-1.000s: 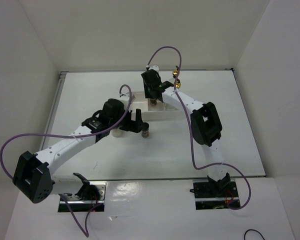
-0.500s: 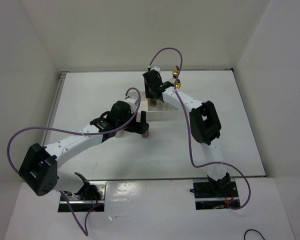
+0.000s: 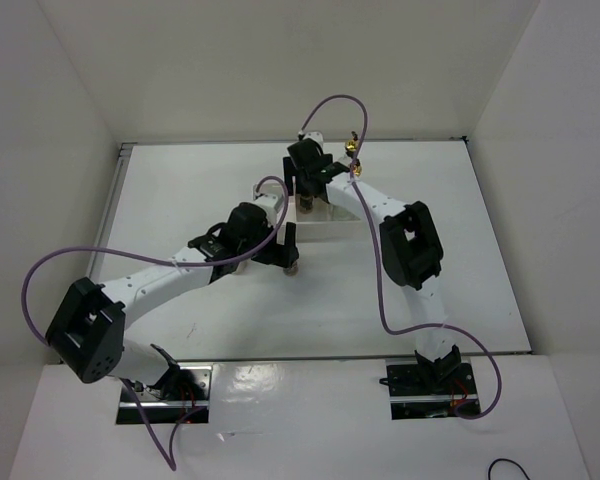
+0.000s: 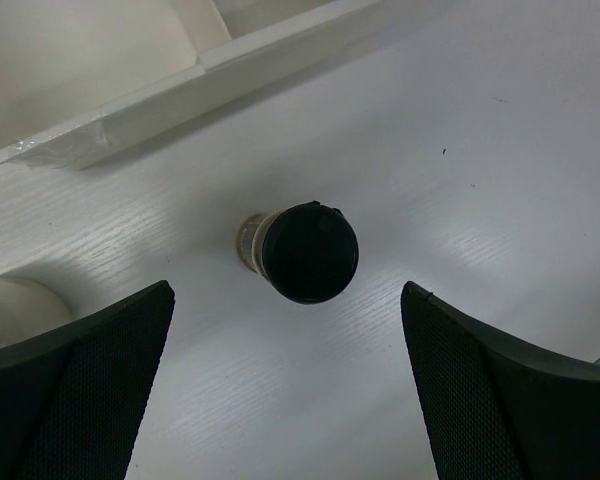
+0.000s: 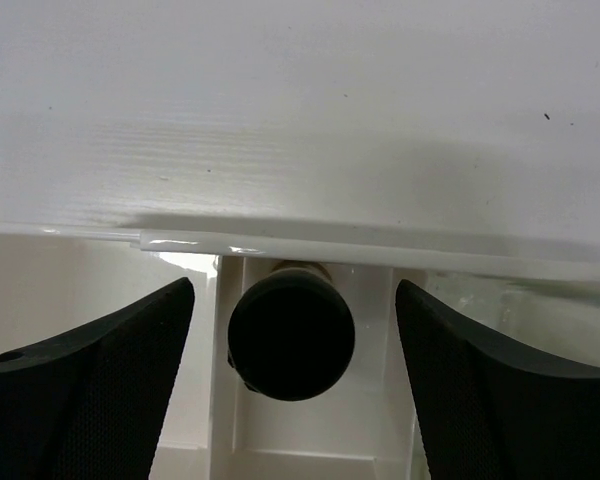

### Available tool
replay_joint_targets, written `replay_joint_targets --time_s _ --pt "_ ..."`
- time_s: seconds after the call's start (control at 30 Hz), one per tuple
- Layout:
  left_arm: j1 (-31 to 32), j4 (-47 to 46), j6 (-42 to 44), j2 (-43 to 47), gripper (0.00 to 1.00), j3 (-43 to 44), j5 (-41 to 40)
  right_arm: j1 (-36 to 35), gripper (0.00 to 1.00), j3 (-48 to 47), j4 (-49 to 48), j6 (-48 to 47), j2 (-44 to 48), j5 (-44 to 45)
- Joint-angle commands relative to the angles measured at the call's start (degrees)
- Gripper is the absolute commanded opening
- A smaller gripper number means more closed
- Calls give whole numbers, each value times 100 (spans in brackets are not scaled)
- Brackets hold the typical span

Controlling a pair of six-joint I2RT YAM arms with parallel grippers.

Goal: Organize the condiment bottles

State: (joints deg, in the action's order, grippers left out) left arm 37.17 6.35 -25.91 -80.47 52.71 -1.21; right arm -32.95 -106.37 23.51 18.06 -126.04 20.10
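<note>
Next, the left gripper lowers its open fingers around the upright jar's black cap and closes, since the cap is below it, within the span of those fingers.
A small dark black-capped jar stands upright on the table just outside the white tray. My left gripper hangs open above it, one finger on each side, touching nothing. In the top view this jar sits just below the left gripper. A second black-capped jar stands in a narrow tray compartment. My right gripper is open around it, both fingers apart from the cap. Two tall glass bottles with gold spouts stand behind the right arm. A whitish jar shows partly at the left.
The divided tray lies at the middle back of the table, its far rim crossing the right wrist view. White walls enclose the table on three sides. Purple cables loop off both arms.
My right gripper has opened and let go of the jar, which now stands in the tray compartment. The left arm has swung right, bringing its open jaws over the jar on the table.
</note>
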Motion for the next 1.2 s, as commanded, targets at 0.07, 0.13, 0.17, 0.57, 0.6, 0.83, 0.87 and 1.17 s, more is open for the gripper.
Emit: replay_joint_targets --time_s 0.07,0.13,0.17,0.57,0.6,0.83,0.87,1.17 --pt "54 -380 -54 -153 100 -50 69 69 90 -261 5 21 439 56" --pt "106 -380 -54 -154 100 3 69 122 91 -332 66 196 509 56" --pt "106 -380 -54 -214 100 3 69 183 91 -332 66 197 606 56" --pt "353 -178 -107 -619 97 266 -563 184 94 -1570 153 277 678 -286" --pt "353 -178 -107 -619 96 266 -564 184 94 -1745 232 277 616 -287" --pt "353 -345 -107 -794 83 319 -626 184 94 -3404 953 154 352 -209" --pt "353 -345 -107 -795 82 319 -626 184 94 -3661 1084 153 352 -208" --pt "458 -398 -107 -1059 49 547 -731 298 96 -7179 3089 -302 -484 212"
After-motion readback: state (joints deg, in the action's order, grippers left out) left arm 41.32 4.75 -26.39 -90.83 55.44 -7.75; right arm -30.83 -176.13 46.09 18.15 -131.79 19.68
